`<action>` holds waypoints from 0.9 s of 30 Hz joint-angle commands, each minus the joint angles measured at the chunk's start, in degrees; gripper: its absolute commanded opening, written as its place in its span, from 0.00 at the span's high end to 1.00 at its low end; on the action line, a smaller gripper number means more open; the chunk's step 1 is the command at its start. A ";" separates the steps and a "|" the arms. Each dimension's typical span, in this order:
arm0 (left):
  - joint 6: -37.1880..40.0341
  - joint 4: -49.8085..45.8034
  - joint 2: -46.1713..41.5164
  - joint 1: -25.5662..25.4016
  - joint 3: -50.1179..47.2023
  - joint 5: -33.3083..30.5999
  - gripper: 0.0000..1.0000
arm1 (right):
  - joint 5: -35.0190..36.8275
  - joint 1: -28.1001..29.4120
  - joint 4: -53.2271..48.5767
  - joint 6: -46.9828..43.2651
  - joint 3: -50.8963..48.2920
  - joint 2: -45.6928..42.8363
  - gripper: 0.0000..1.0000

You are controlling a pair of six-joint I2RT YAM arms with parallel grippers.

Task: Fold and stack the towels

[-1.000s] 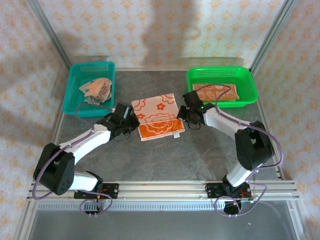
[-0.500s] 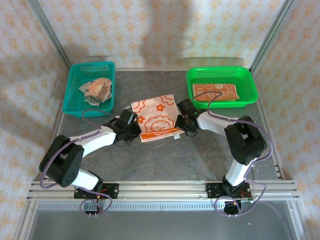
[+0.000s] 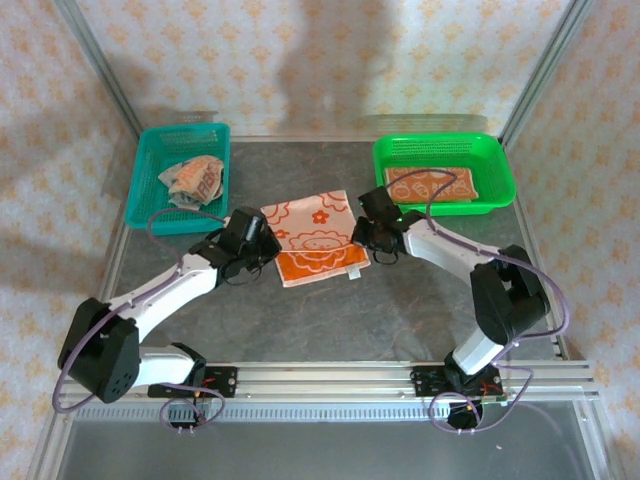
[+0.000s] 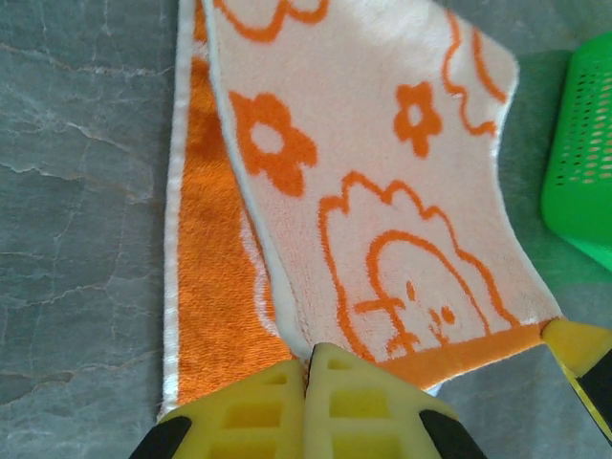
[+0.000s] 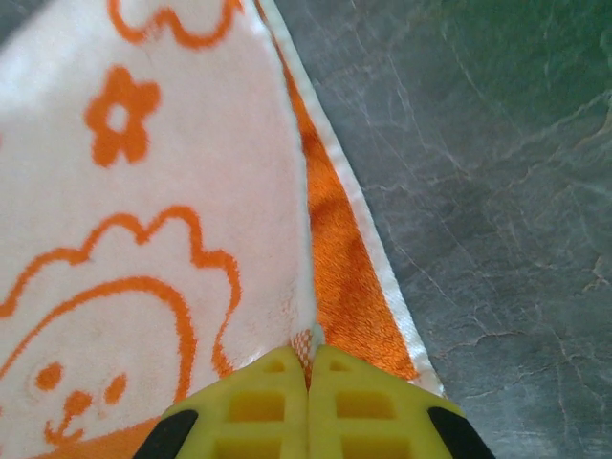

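Next, the left gripper draws back and down and releases the towel's cream edge over the orange layer's near corner (image 3: 286, 283) (image 4: 172, 404), since that corner lies below it toward my base.
An orange and cream towel (image 3: 315, 240) with a lion face lies mid-table, its cream layer folded over the orange one. My left gripper (image 3: 262, 243) is at its left side and my right gripper (image 3: 366, 232) at its right. In the left wrist view the left gripper (image 4: 308, 359) is shut on the edge of the cream layer of the towel (image 4: 382, 191). In the right wrist view the right gripper (image 5: 308, 356) pinches the opposite corner of the towel (image 5: 143, 239). A crumpled towel (image 3: 192, 180) lies in the teal basket. A folded towel (image 3: 432, 186) lies in the green basket.
The teal basket (image 3: 150, 175) stands at the back left and the green basket (image 3: 500, 185) at the back right, close behind my right arm. The green basket's corner (image 4: 583, 143) sits right of the towel. Grey stone tabletop (image 3: 330, 320) stretches toward the near rail.
Both grippers carried the towel's far edge toward the near edge, then drew back a little. The cream lion face now covers most of the orange half.
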 commanded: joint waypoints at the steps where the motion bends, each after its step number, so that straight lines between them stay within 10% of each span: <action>1: -0.15 -4.10 -2.37 -0.33 1.41 -2.27 1.00 | 2.97 0.19 -3.08 -0.42 1.44 -2.70 1.00; 27: -5.91 2.05 -0.12 -4.60 -7.91 -1.75 1.00 | 1.66 0.20 1.17 2.10 -6.56 -2.22 1.00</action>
